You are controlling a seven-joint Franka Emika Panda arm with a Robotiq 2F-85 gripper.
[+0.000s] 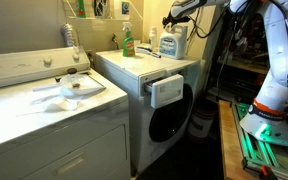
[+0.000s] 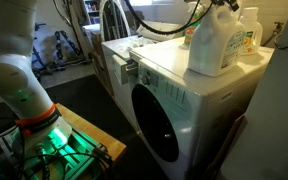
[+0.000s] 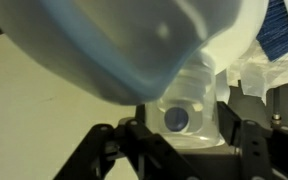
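The gripper needs to move off the jug [image 1: 172, 41] next, toward the green bottle and down, and let go of the cup on the open washer top between them, which is below the gripper.
A white detergent jug [image 1: 172, 41] [image 2: 221, 45] with a blue and white label stands on the back of the front-load washer's top [image 1: 144, 66] [image 2: 179, 75]. My gripper [image 1: 174, 17] [image 2: 225, 5] [image 3: 182, 125] is at the top of the jug. In the wrist view the fingers sit on either side of a clear cap [image 3: 189, 98] with a blue spot inside, and look shut on it. The jug's body [image 3: 134, 40] fills the upper part of the wrist view, blurred.
The washer's detergent drawer [image 1: 167, 92] [image 2: 131, 70] stands pulled out above the round door [image 1: 166, 120] [image 2: 154, 130]. A green bottle [image 1: 128, 42] stands on the washer's far side. A white scoop-like object [image 1: 69, 92] lies on the neighbouring machine. The arm's base [image 1: 269, 100] [image 2: 19, 100] stands in front.
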